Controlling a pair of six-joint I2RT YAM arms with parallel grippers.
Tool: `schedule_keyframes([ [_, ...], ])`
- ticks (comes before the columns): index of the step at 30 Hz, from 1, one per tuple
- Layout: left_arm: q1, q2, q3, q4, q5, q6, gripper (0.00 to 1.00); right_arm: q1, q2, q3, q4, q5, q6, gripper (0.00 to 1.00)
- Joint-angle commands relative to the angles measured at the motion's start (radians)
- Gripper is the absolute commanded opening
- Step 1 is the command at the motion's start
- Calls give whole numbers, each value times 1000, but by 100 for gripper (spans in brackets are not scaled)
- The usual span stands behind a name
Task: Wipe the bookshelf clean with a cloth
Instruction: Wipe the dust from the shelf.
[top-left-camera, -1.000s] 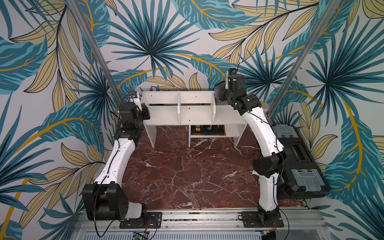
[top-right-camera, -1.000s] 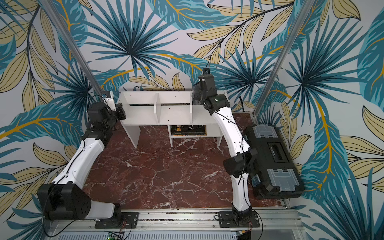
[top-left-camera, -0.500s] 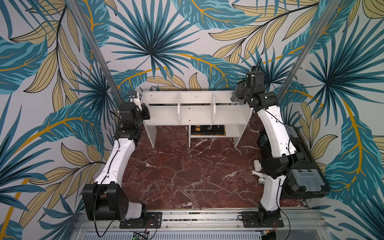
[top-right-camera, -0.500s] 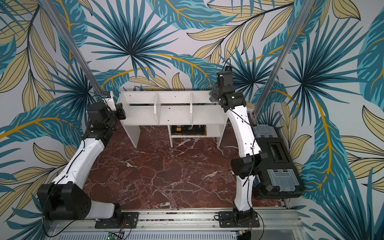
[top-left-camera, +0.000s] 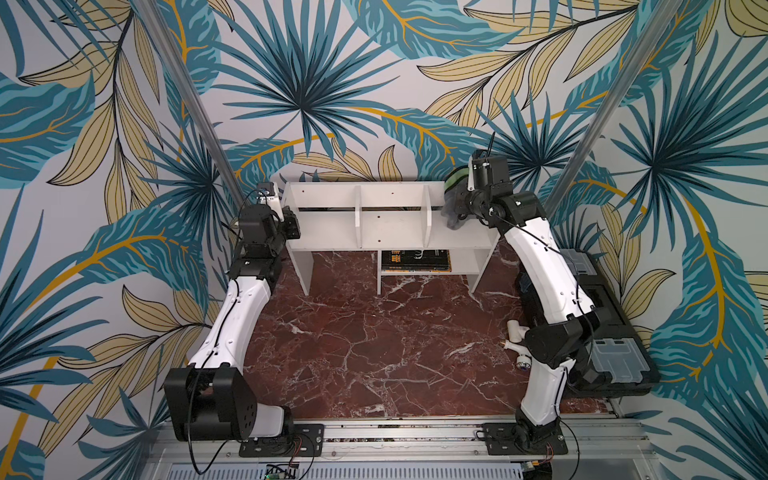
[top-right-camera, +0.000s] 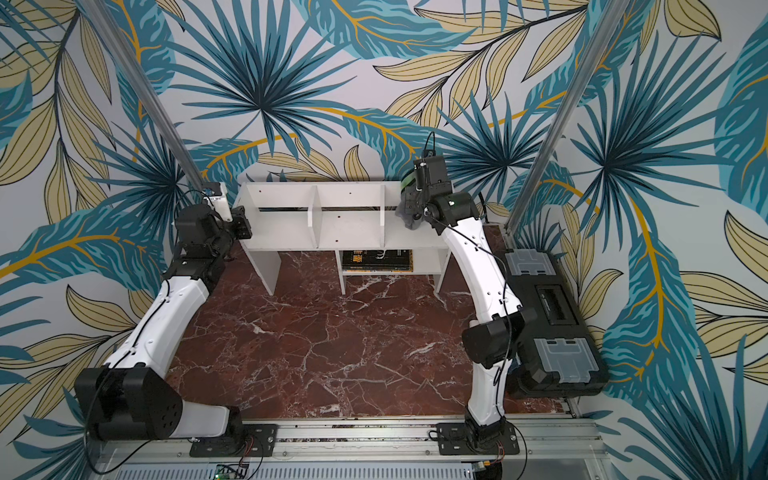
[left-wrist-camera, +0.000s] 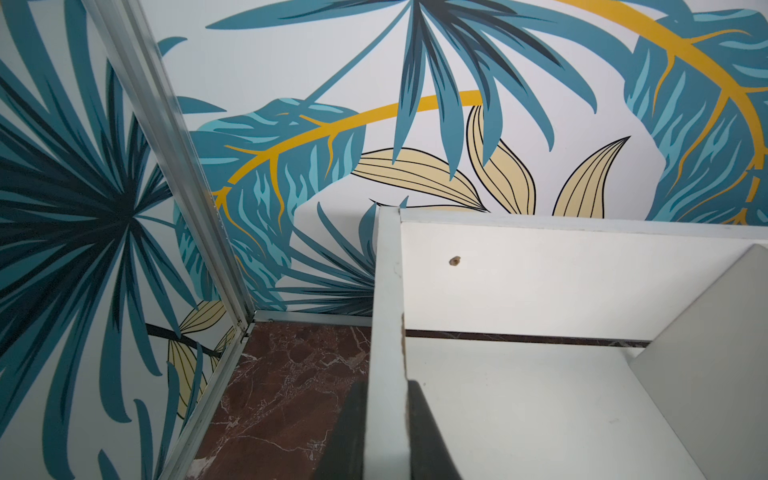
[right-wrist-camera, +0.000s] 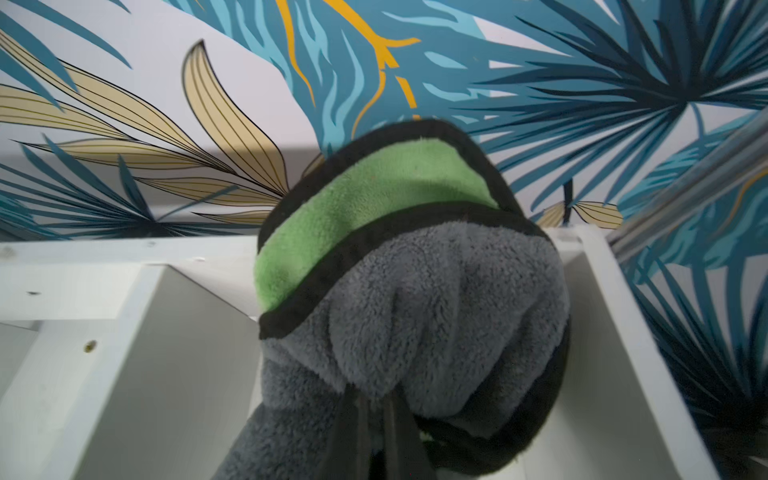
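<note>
The right gripper moves back and down next and releases the cloth upon the bare marble before the shelf (top-left-camera: 400, 332), as this lies below the gripper, nearer my base.
The white bookshelf (top-left-camera: 390, 232) (top-right-camera: 345, 232) stands at the back of the marble table. My left gripper (top-left-camera: 291, 222) (top-right-camera: 242, 222) (left-wrist-camera: 385, 386) is shut on the shelf's left end panel (left-wrist-camera: 386, 291), one finger on each face. My right gripper (top-left-camera: 455, 205) (top-right-camera: 411, 199) (right-wrist-camera: 373, 386) is shut on the bunched cloth (right-wrist-camera: 436, 299), grey with dark edging and a lime-green side folded over on top. The cloth (top-left-camera: 453, 220) (top-right-camera: 409, 222) hangs in the right compartment (right-wrist-camera: 145, 374), by the back board. Whether it touches the boards I cannot tell.
A black toolbox (top-left-camera: 615, 332) (top-right-camera: 552, 316) with grey lid panels lies along the table's right edge, behind my right arm. A dark flat object (top-left-camera: 415, 259) fills the lower cubby. A small white tool (top-left-camera: 517, 340) lies by my right elbow. Slanted metal posts flank the shelf.
My right gripper swung with the cloth from the right divider to the shelf's right end, then came partway back into the right compartment. The left gripper has stayed clamped on the end panel.
</note>
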Motion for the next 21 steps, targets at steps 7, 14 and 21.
schedule_keyframes([
  [7,-16,7,-32,-10,38,-83,0,-78,-55,62,-93,209,-70,0],
  [14,-16,-1,-32,-12,31,-80,0,-80,61,192,-49,107,-46,0],
  [21,-17,-26,-30,-18,25,-106,0,51,-219,-158,117,-6,-69,0],
])
